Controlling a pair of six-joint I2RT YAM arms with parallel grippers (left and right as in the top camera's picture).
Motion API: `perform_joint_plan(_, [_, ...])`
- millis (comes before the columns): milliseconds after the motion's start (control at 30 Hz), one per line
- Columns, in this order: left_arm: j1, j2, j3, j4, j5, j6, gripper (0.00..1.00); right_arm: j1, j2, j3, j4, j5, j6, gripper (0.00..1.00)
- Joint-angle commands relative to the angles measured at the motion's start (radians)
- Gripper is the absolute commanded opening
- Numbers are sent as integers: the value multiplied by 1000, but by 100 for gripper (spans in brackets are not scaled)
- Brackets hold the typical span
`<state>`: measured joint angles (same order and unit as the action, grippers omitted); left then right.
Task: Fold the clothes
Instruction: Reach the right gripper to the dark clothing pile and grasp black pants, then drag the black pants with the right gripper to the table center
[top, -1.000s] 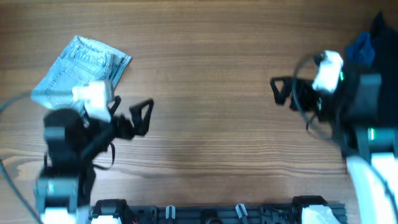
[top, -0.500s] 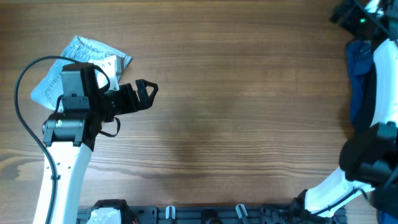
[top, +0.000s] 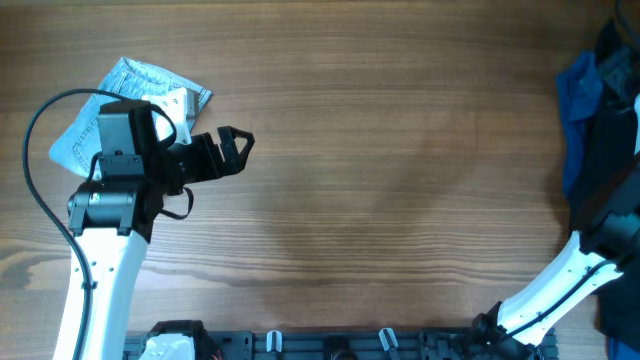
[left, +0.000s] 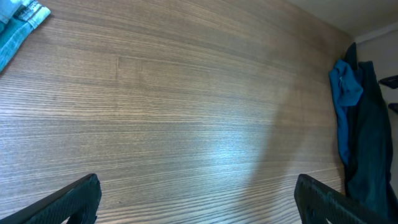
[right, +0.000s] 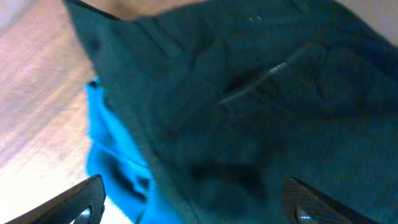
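Note:
Dark cloth already spans my right gripper's open fingers, so I will lower the gripper next onto the dark garment (right: 261, 93) just below, at its fold (right: 204, 165), and close it.
A folded pair of light denim shorts (top: 128, 105) lies at the table's far left; its corner shows in the left wrist view (left: 18, 25). A pile of blue (top: 578, 100) and dark teal clothes (top: 605, 150) lies at the right edge, also in the left wrist view (left: 360, 124). My left gripper (top: 235, 155) is open and empty over bare wood right of the shorts; its fingertips (left: 199, 199) show wide apart. My right gripper (right: 193, 202) is open just above the dark garment (right: 261, 93), with blue cloth (right: 115, 168) at its left finger. It is out of the overhead view.
The wooden table (top: 380, 170) stretches between the two arms. The right arm's white link (top: 560, 290) crosses the lower right corner. A black rail with clips (top: 330, 342) runs along the front edge.
The right arm has swung from the table's right side to the far right edge over the clothes pile. The left arm sank and shifted slightly right, then held still.

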<state>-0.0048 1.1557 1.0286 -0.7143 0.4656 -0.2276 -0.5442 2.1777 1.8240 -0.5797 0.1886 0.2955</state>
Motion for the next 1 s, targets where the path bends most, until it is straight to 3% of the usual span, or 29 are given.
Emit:
perform_joint_plan(0, [-4, 3, 21, 4, 16, -13, 100, 5, 55, 17, 12, 44, 22, 89])
perform_joint_plan(100, [-5, 3, 21, 3, 16, -16, 100, 5, 109, 17, 15, 44, 21, 82])
perform_joint_plan(133, [-5, 3, 21, 3, 16, -16, 100, 5, 121, 17, 15, 44, 22, 76])
perform_joint_plan(167, [-5, 3, 21, 3, 16, -16, 100, 5, 125, 17, 6, 40, 23, 44])
perform_joint_plan(200, [-5, 3, 21, 3, 16, -16, 100, 5, 122, 17, 4, 34, 22, 32])
perform_joint_plan(233, [-5, 3, 21, 3, 16, -16, 100, 4, 96, 17, 6, 18, 23, 9])
perform_joint_plan(267, [-5, 3, 21, 3, 16, -16, 100, 4, 68, 17, 9, -8, 22, 4])
perform_joint_plan(400, [-5, 3, 21, 3, 16, -16, 100, 5, -83, 18, 14, -146, 11, 4])
perform_joint_plan(533, [-5, 3, 21, 3, 16, -16, 100, 27, -268, 18, 2, -462, -114, 4])
perform_joint_plan(633, [-3, 1, 21, 3, 16, -16, 100, 80, -338, 18, -63, -576, -120, 4])
perform_joint_plan(800, [-3, -66, 21, -1, 15, -13, 100, 274, -351, 17, -203, -642, -222, 4])
perform_joint_plan(967, [-3, -216, 21, -4, -35, -13, 100, 576, -342, 14, -310, -598, -292, 4])
